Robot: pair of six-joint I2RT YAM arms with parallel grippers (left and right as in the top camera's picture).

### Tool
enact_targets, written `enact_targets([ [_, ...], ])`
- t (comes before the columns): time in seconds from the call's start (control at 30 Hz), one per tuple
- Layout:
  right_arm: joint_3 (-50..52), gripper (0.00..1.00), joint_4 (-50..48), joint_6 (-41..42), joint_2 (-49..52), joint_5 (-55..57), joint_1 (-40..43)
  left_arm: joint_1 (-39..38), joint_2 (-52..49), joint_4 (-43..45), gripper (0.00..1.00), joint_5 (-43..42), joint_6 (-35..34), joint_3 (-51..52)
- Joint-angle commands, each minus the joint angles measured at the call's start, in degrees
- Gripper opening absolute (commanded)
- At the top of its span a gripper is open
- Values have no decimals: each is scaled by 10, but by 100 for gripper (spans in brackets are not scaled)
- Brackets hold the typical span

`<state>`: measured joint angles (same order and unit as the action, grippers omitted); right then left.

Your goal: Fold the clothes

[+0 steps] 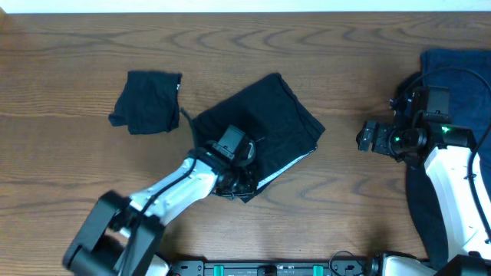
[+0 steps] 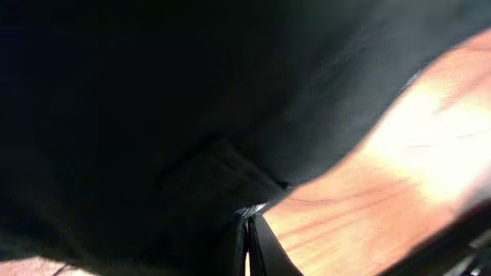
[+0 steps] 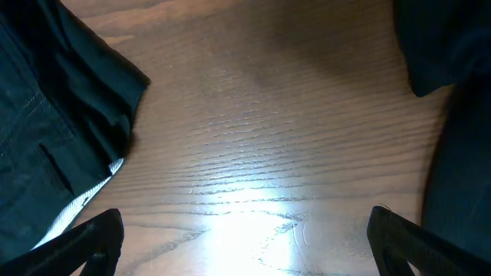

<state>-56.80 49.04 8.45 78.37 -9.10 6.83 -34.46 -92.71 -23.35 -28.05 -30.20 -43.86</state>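
The skewed garment's edge is in my left gripper, and I will pull it sideways and outward next and let it go, because the tabletop is bare to the gripper's left in the overhead view.
A black garment (image 1: 265,126) lies partly folded in the middle of the table. My left gripper (image 1: 239,180) is at its near left edge, shut on the black cloth, which fills the left wrist view (image 2: 153,115). A small folded black garment (image 1: 147,101) lies to the far left. My right gripper (image 1: 367,139) is open and empty over bare wood, right of the black garment, whose edge shows in the right wrist view (image 3: 69,100). Its fingers (image 3: 245,238) are spread wide.
A dark blue cloth (image 1: 460,69) lies at the right edge of the table under my right arm; it also shows in the right wrist view (image 3: 453,115). Bare wooden table (image 1: 337,61) surrounds the garments.
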Motion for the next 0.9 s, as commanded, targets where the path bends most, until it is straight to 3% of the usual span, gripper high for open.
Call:
enact_targets([
  [0.0, -2, 99, 1, -8, 0, 3, 3, 1, -20, -7, 6, 29, -5, -4],
  [0.13, -2, 99, 1, -8, 0, 3, 3, 7, -21, -33, 6, 70, -2, -5],
  [0.3, -2, 99, 1, -8, 0, 3, 3, 23, -21, -89, 6, 129, 48, -21],
  [0.63, -2, 99, 1, -8, 0, 3, 3, 42, -21, -120, 6, 317, 106, -63],
  [0.87, -2, 99, 1, -8, 0, 3, 3, 42, -21, -140, 6, 349, 132, -124],
])
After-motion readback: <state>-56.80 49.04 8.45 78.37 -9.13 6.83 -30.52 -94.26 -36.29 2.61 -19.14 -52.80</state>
